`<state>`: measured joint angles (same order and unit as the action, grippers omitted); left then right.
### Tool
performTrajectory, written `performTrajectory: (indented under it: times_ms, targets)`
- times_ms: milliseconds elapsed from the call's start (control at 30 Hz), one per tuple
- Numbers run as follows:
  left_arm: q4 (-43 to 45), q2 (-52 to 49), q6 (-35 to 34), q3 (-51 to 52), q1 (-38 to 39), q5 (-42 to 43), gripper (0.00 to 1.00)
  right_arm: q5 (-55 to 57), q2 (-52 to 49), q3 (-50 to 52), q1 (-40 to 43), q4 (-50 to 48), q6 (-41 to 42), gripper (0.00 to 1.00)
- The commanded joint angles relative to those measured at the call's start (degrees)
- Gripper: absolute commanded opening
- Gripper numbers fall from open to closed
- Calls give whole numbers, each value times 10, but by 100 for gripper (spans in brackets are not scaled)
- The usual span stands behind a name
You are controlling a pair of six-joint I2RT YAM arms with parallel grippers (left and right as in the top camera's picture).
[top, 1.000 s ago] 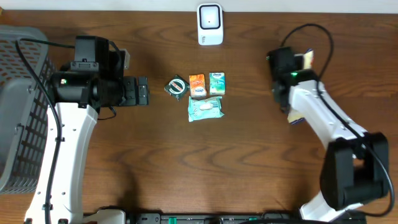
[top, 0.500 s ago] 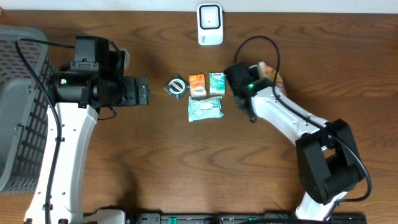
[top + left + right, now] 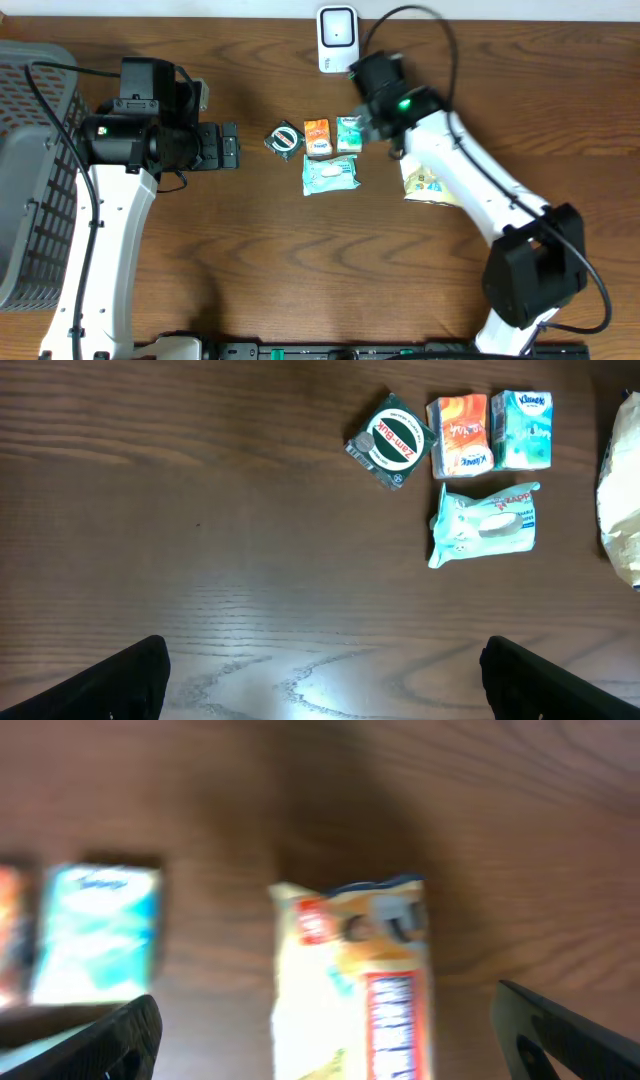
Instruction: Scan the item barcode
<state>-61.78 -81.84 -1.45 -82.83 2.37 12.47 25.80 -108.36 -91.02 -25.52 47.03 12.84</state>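
My right gripper moves down and to the right in the overhead view onto the snack packet's red-and-blue label (image 3: 391, 1024) next, as its wide-open fingers span the packet's width.
A white barcode scanner (image 3: 338, 38) stands at the table's far edge. A yellow snack packet (image 3: 430, 183) with a red and blue label lies flat on the wood, right of the other items. In the blurred right wrist view the packet (image 3: 360, 990) lies below and between the wide-apart fingers of my right gripper (image 3: 330, 1030), which is open and holds nothing. My left gripper (image 3: 228, 147) hovers open left of the items, with only bare wood between its fingers (image 3: 120, 680).
A square green box (image 3: 285, 138), an orange tissue pack (image 3: 317, 137), a teal tissue pack (image 3: 349, 133) and a wet-wipes pouch (image 3: 330, 173) sit clustered at the centre. A grey mesh basket (image 3: 30, 180) stands at the left edge. The right arm (image 3: 470, 190) lies over the table's right half.
The right arm swung from the right side in toward the centre and the scanner. Its jaws opened and the snack packet now lies on the table. The left arm stayed still.
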Motion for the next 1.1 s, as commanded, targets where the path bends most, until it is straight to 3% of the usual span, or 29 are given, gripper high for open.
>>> performTrajectory:
  times_ms: [0,233,467,600,833,867,933,967,1067]
  targets:
    - [-3,-2,1,3,2,-6,98,-54,-1,8,62,7,-27,99]
    - [-3,-2,1,3,2,-5,98,-276,-5,81,161,-4,-122,99]
    - [-3,-2,1,3,2,-5,98,-327,-5,178,191,-82,-123,95]
    - [-3,-2,1,3,2,-5,98,-327,-5,226,183,-137,-122,88]
    - [-3,-2,1,3,2,-5,98,-335,-5,257,166,-177,-112,59]
    - [-3,-2,1,3,2,-6,98,-336,-5,257,164,-178,-108,48]
    - [-3,-2,1,3,2,-5,98,-339,-5,256,161,-181,-97,10]
    - [-3,-2,1,3,2,-5,98,-339,-5,256,160,-182,-91,1]
    - [-3,-2,1,3,2,-5,98,-340,-3,248,156,-185,-70,1]
